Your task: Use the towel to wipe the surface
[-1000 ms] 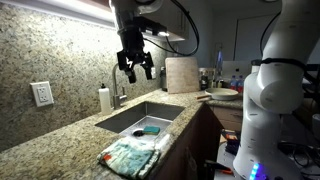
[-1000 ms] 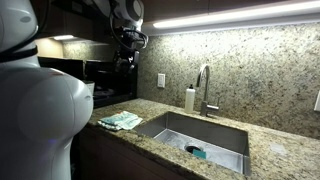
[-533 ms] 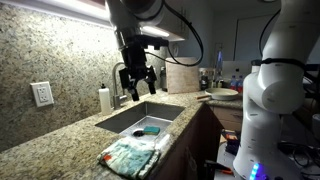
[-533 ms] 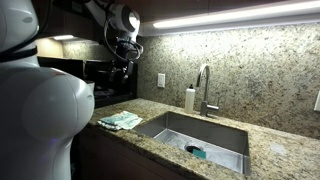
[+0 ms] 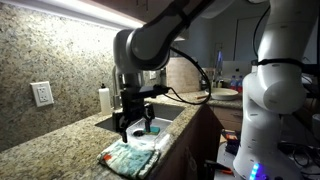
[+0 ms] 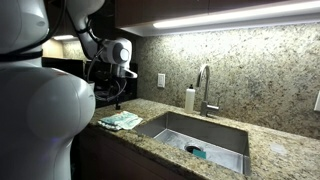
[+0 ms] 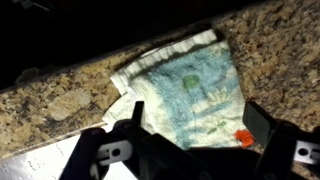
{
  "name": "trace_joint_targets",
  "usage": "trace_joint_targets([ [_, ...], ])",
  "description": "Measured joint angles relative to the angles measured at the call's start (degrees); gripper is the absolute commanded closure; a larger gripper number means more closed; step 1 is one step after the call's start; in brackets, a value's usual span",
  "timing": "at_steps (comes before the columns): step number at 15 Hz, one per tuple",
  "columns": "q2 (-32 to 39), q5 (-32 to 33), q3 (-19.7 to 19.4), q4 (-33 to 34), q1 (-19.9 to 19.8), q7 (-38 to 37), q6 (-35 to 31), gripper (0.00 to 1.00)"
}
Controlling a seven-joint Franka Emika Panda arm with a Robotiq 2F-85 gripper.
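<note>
I will lower my gripper onto the towel (image 5: 128,152) (image 7: 192,138) next and close it, since the towel still lies below my spread fingers.
A crumpled white and teal towel (image 5: 132,155) lies on the granite counter (image 5: 50,135) near its front edge, beside the sink. It shows in the wrist view (image 7: 190,90) spread flat, with a small orange patch (image 7: 243,138) at one edge, and in the other exterior view (image 6: 120,120). My gripper (image 5: 135,125) hangs a little above the towel, fingers spread wide and empty. In the wrist view both fingers (image 7: 198,130) frame the towel's near side, not touching it.
A steel sink (image 5: 145,118) with a blue item (image 6: 197,152) in its basin lies beside the towel. A faucet (image 6: 204,88) and a soap bottle (image 6: 189,98) stand behind it. A wall outlet (image 5: 42,94) is on the backsplash. The counter's front edge drops off next to the towel.
The arm has come almost straight down, from high over the counter to just above the towel. The fingers stay open. The towel has not moved.
</note>
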State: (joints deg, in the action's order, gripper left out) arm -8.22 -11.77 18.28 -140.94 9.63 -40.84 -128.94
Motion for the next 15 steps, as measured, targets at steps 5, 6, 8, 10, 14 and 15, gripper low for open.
trace_joint_targets([
  [5,2.6,0.1,-1.2,-0.3,0.4,0.2,-1.7,0.00],
  [6,3.1,0.2,-1.4,-0.3,0.4,0.4,-1.7,0.00],
  [8,5.5,0.2,-2.2,-0.1,0.4,1.8,-2.2,0.00],
  [10,9.0,0.1,-3.6,0.6,0.4,4.0,-3.8,0.00],
  [14,15.9,0.1,-5.1,4.3,0.4,7.6,-6.5,0.27],
  [15,17.0,0.1,-5.2,5.4,0.5,8.0,-6.0,0.32],
])
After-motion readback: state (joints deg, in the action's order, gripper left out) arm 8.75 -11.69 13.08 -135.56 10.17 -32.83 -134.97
